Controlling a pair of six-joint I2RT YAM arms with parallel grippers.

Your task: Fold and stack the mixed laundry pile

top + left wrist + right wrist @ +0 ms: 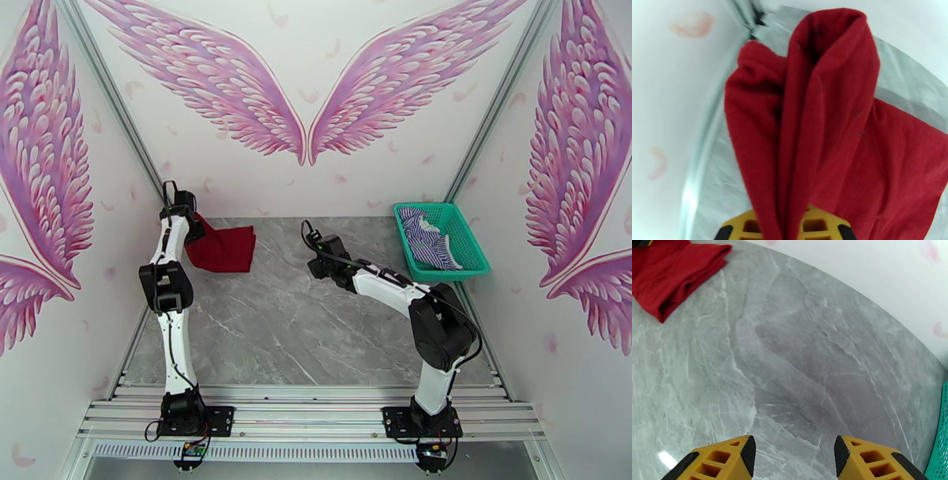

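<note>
My left gripper draws the shirt's lifted edge sideways toward the table's close side next, over the table's bare part, and releases it, since the shirt stops short there.
A dark red T-shirt (227, 249) lies folded at the back left of the grey table, one edge lifted. My left gripper (193, 223) is shut on that lifted edge; in the left wrist view the red cloth (805, 130) rises in a bunch from between the yellow fingers (817, 225). The striped blue-and-white shirt (425, 237) lies crumpled in the teal basket (470, 245) at the back right. My right gripper (793, 455) hovers open over bare table at mid-table, its yellow fingers (730, 461) apart with nothing between them. The red T-shirt (671, 271) shows at its far left.
White walls with pink wing murals close in the table on three sides. The left wall stands close beside the left gripper and the red shirt. Bare marbled table (300, 331) stretches between the arms. An aluminium rail (316, 414) runs along the near edge.
</note>
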